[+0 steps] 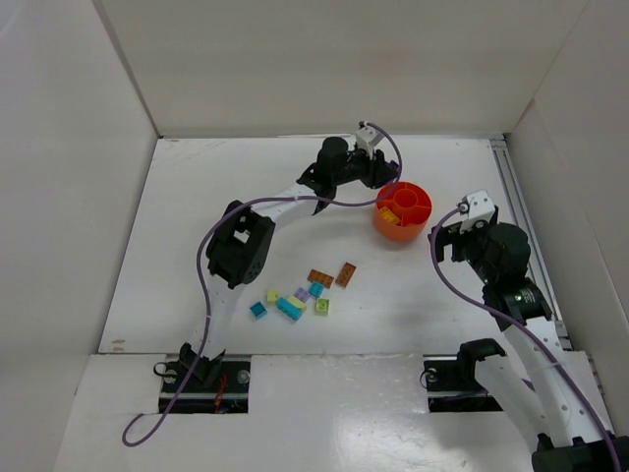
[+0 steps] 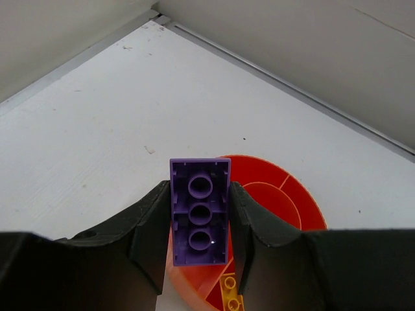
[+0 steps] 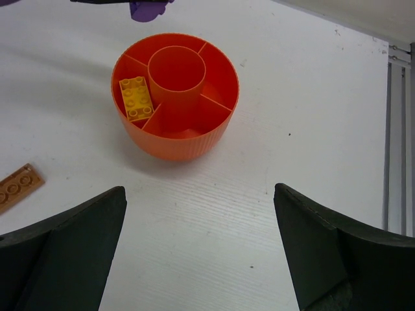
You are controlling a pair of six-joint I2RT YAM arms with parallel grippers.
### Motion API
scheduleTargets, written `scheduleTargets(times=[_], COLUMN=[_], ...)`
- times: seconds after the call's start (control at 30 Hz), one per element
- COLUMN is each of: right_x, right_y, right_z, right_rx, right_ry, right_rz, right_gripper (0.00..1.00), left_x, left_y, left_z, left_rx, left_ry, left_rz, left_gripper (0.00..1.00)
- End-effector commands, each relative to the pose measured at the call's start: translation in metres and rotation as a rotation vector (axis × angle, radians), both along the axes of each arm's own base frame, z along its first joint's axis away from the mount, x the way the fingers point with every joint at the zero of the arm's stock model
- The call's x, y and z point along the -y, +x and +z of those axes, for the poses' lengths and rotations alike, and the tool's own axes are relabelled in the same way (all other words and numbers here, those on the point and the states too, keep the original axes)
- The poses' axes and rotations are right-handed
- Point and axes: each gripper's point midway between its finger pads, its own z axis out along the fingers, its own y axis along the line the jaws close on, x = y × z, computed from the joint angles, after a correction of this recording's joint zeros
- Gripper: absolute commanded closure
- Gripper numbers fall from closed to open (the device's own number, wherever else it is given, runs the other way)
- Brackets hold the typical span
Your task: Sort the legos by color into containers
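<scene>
I will next move my left gripper in over the outer section [image 2: 238, 174] beside the yellow-orange lego's, as it is empty, then lower the purple lego [image 2: 200, 223] and open.
My left gripper [image 2: 200, 194] is shut on a purple lego [image 2: 200, 223], held studs-down just above the far-left rim of the orange bowl [image 2: 285, 194]. In the top view that gripper [image 1: 379, 181] hangs at the bowl's [image 1: 403, 222] back-left edge. A yellow-orange lego [image 3: 135, 98] lies in one outer compartment. The bowl has a round middle cup and outer divided sections [image 3: 220, 81]. My right gripper [image 3: 198, 246] is open and empty over bare table, just short of the bowl. Several loose legos lie mid-table: two brown [image 1: 320, 277], teal [image 1: 289, 309], purple [image 1: 302, 293], lime [image 1: 322, 307].
White walls enclose the table on three sides. A metal rail [image 3: 397, 129] runs along the right edge. One brown plate [image 3: 18, 186] shows at the left of the right wrist view. The left arm's purple cable [image 1: 211, 295] loops over the table's left part.
</scene>
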Motion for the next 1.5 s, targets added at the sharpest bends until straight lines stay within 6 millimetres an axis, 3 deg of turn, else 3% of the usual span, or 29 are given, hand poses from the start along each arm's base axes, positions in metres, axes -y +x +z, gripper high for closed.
scheduleTargets(times=[0.0,0.2,0.27,0.47,0.5,0.67,1.0,1.27,1.47], right_x=[0.002,0.003,0.003,0.003,0.003,0.003,0.003,0.002,0.002], right_y=[0.004,0.009,0.010,0.010,0.010,0.010,0.011,0.012,0.012], right_z=[0.012,0.006,0.004,0.004,0.004,0.004,0.008,0.006,0.006], right_rx=[0.052,0.025,0.016,0.015,0.015,0.015,0.025,0.015,0.015], right_ry=[0.006,-0.011,-0.012,-0.012,-0.012,-0.012,-0.011,-0.012,-0.012], right_rz=[-0.009,-0.015,-0.015,-0.015,-0.015,-0.015,-0.015,-0.015,-0.015], right_gripper=[0.00,0.00,0.00,0.00,0.00,0.00,0.00,0.00,0.00], left_x=[0.015,0.020,0.020,0.019,0.019,0.019,0.021,0.023,0.019], left_y=[-0.006,-0.003,-0.003,0.001,-0.001,0.003,0.004,-0.003,-0.008], left_z=[0.048,0.034,0.018,0.015,0.001,0.002,-0.022,-0.020,-0.033], left_rx=[0.095,0.063,0.030,-0.004,-0.029,-0.042,-0.098,-0.102,-0.134], left_ry=[-0.100,-0.127,-0.129,-0.166,-0.157,-0.185,-0.174,-0.181,-0.167], left_rz=[-0.078,-0.078,-0.077,-0.045,-0.043,-0.024,-0.019,-0.059,-0.056], left_gripper=[0.82,0.82,0.82,0.82,0.82,0.82,0.76,0.74,0.65])
